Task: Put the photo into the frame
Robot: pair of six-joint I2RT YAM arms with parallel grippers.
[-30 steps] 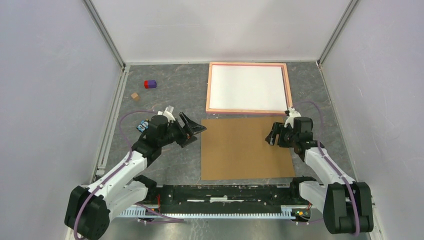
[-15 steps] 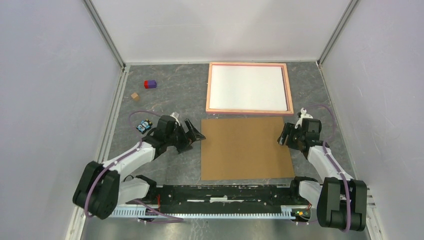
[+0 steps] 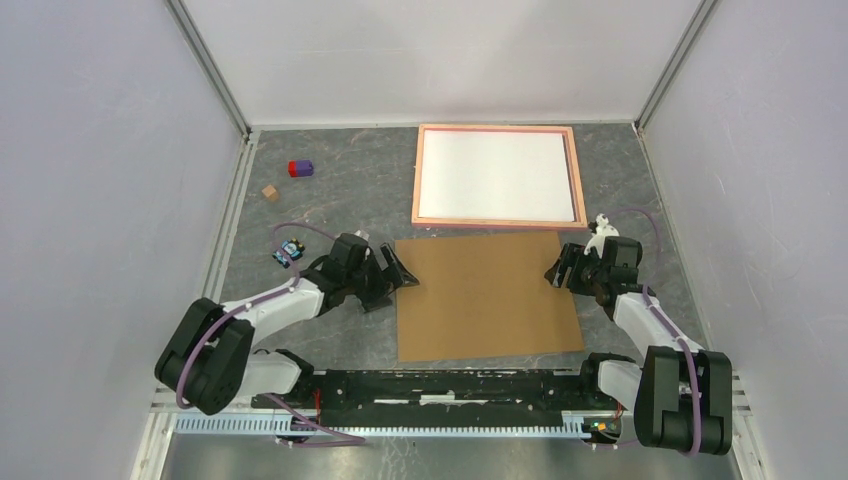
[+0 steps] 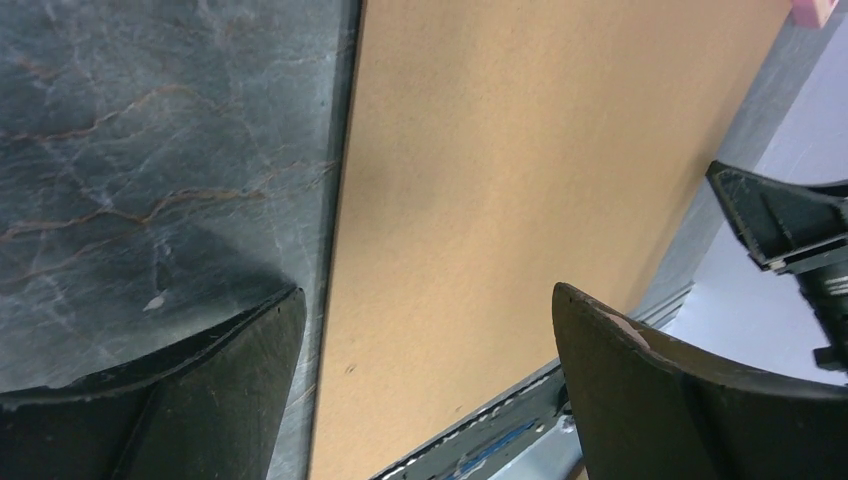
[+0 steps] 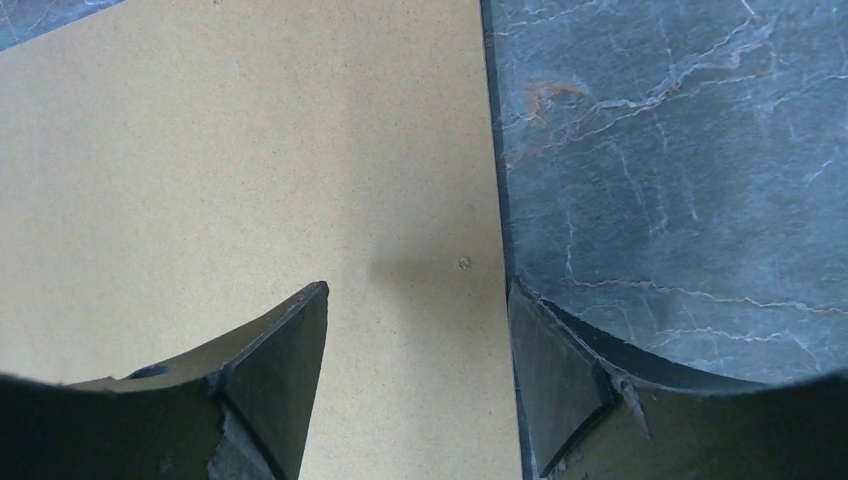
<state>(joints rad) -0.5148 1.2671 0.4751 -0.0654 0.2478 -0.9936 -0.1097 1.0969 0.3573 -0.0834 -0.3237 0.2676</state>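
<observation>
The backing board lies flat with its edge between my open fingers, so next my left gripper will slide one finger under that edge of the board, then rise to close.
The salmon-pink frame [image 3: 497, 132] lies flat at the back of the table. A plain white sheet [image 3: 497, 176] fills it, the photo lying with its white back up; no picture side shows. In front of it lies the brown backing board [image 3: 485, 297]. My left gripper [image 3: 400, 272] is open, low at the board's left edge, which runs between its fingers [image 4: 150, 400] in the left wrist view. My right gripper [image 3: 558, 271] is open at the board's right edge: one finger [image 5: 270, 380] is over the board [image 5: 250, 150], the other on the table beside it.
A red and purple block [image 3: 300, 168] and a small brown cube [image 3: 269, 192] lie at the back left. The black rail [image 3: 440, 385] runs along the near edge just below the board. Grey walls close in both sides. A pink frame corner [image 4: 812, 8] shows in the left wrist view.
The left gripper dropped toward the board's left edge and opened fully. The right gripper swung out, then came back onto the right edge. The board slid slightly left and turned a little.
</observation>
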